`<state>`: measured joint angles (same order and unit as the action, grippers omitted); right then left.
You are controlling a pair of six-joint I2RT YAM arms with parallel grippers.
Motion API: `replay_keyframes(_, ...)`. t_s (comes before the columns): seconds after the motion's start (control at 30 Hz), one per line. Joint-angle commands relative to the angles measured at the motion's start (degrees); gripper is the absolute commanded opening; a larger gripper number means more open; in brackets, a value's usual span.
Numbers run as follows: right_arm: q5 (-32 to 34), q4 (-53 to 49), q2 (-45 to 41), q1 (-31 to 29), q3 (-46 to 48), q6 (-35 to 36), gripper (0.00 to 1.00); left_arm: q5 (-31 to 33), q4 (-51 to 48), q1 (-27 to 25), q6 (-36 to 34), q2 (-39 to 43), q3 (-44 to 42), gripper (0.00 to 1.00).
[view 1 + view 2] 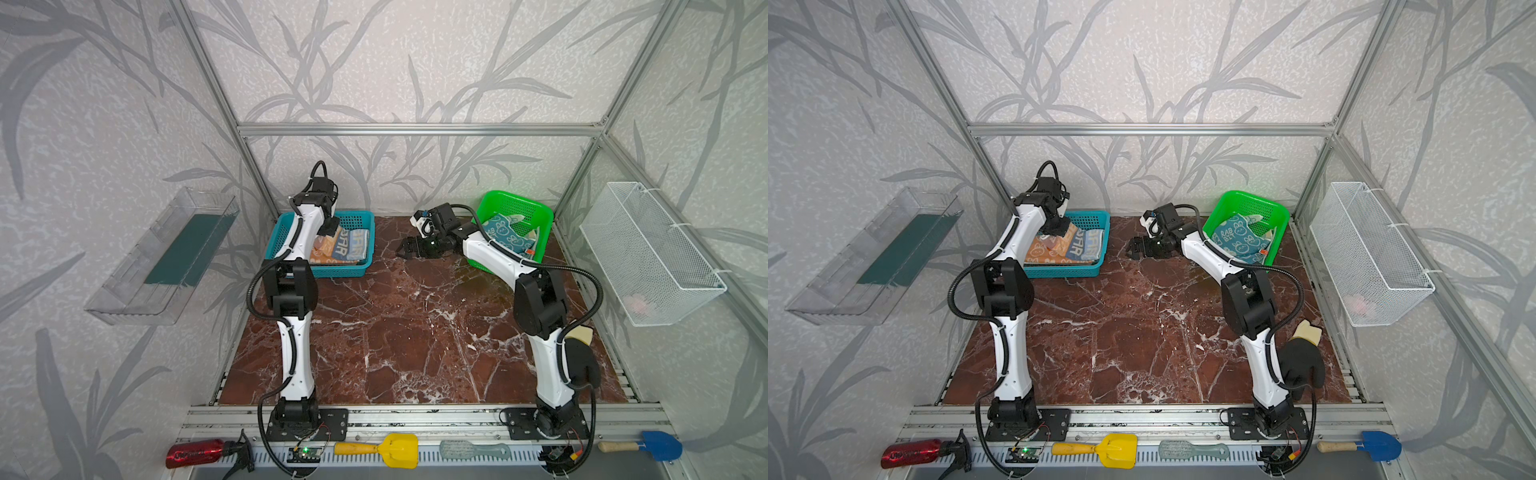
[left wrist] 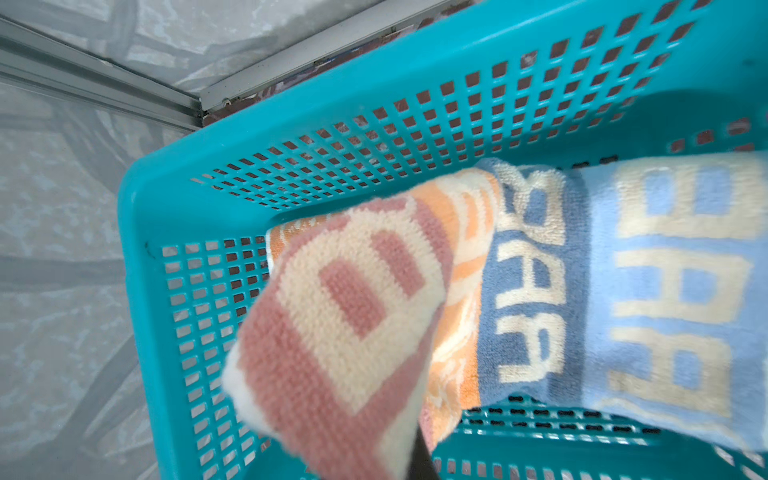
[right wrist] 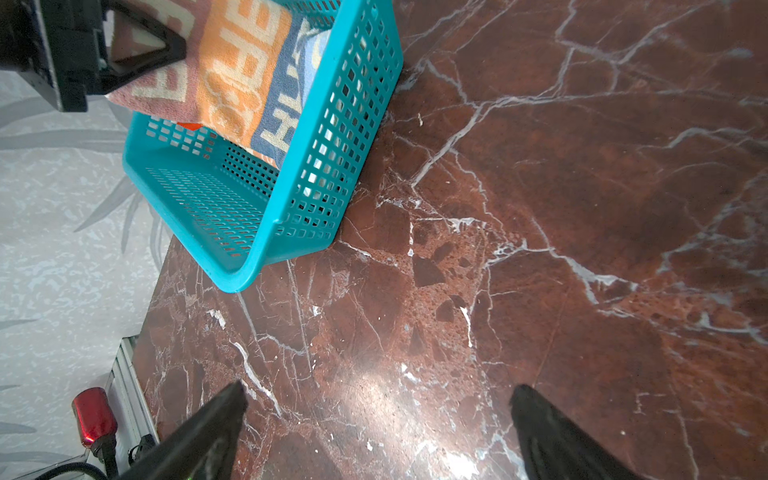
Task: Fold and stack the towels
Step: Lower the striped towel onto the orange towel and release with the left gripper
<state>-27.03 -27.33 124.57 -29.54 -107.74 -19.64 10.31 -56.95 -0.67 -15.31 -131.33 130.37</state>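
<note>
My left gripper will next lower the raised corner onto the orange towel's uncovered end (image 1: pixel 1038 254) (image 2: pixel 291 230) below and let it go, because the blue stripes are already flat.
The striped towel (image 1: pixel 351 245) with "RABBIT" letters lies in the teal basket (image 1: pixel 340 272) at the back left, on top of the orange towel (image 1: pixel 1038 249). My left gripper (image 1: pixel 330 228) is shut on a pink-and-cream corner of the striped towel (image 2: pixel 353 311) and holds it raised above the basket; its tips (image 2: pixel 415 453) are mostly hidden by cloth. The teal-blue bunny towel (image 1: pixel 505 235) lies crumpled in the green basket (image 1: pixel 515 203) at the back right. My right gripper (image 1: pixel 405 249) hangs open and empty over bare marble between the baskets, fingers (image 3: pixel 216 424) wide apart.
A clear tray (image 1: pixel 166 257) hangs on the left wall and a white wire basket (image 1: pixel 648 257) on the right wall. A black glove (image 1: pixel 582 361) sits by the right arm's base. A red bottle (image 1: pixel 195 455), yellow scoop (image 1: pixel 395 449), brush (image 1: pixel 473 451) and blue scoop (image 1: pixel 656 445) lie along the front rail.
</note>
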Motion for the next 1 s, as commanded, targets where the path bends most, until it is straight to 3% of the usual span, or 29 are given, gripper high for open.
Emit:
replay_keyframes(0.0, 0.12, -1.13, 0.57, -0.19, -1.42, 0.3, 0.99, -2.24, -2.37, 0.15, 0.22, 4.5, 1.23, 0.0)
replay_keyframes(0.6, -0.02, -1.18, 1.24, -0.31, -1.53, 0.49, 0.99, 9.61, -0.17, 1.33, -4.35, -0.94, -2.88, 0.0)
replay_keyframes(0.97, -0.14, -1.23, 1.65, -0.26, -1.67, 0.43, 0.99, 12.38, 0.55, 2.16, -3.18, -5.8, -1.57, 0.01)
